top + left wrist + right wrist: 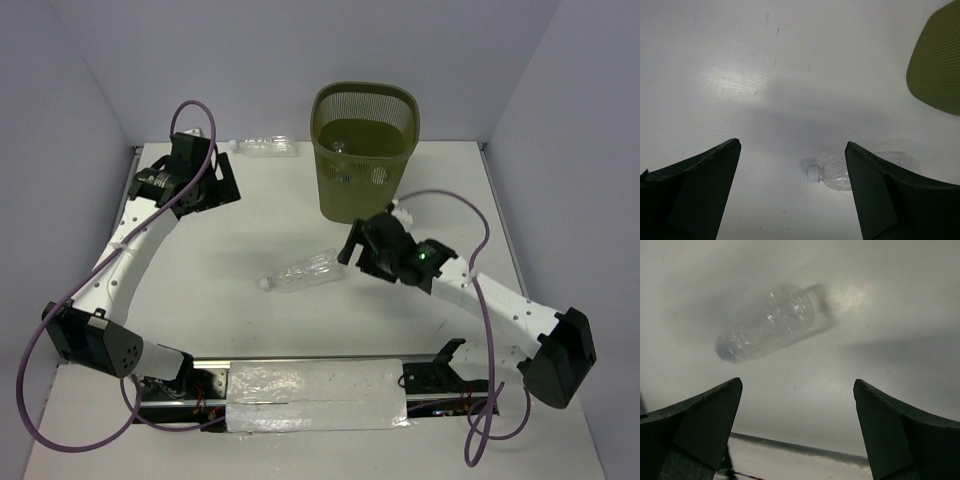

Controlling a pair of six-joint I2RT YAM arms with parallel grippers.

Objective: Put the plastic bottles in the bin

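Observation:
The bottle's base (330,266) (799,309) is nearest my open fingers and the cap points away, so my right gripper will next go down and tilt around the base.
The olive-green mesh bin (364,150) stands at the back centre, and one clear bottle (341,152) shows inside it. A second clear bottle (265,146) lies against the back wall, left of the bin. A third (303,272) lies on its side mid-table. My right gripper (358,248) hovers open just right of that bottle, which shows ahead of the fingers, up and to the left (767,330). My left gripper (222,188) is open at the back left. Its wrist view shows a white-capped bottle (832,175) partly behind the right finger, and the bin's wall (937,65).
White walls close in the table at the back and both sides. A silver-taped rail (315,395) runs along the near edge between the arm bases. Purple cables (470,215) loop off both arms.

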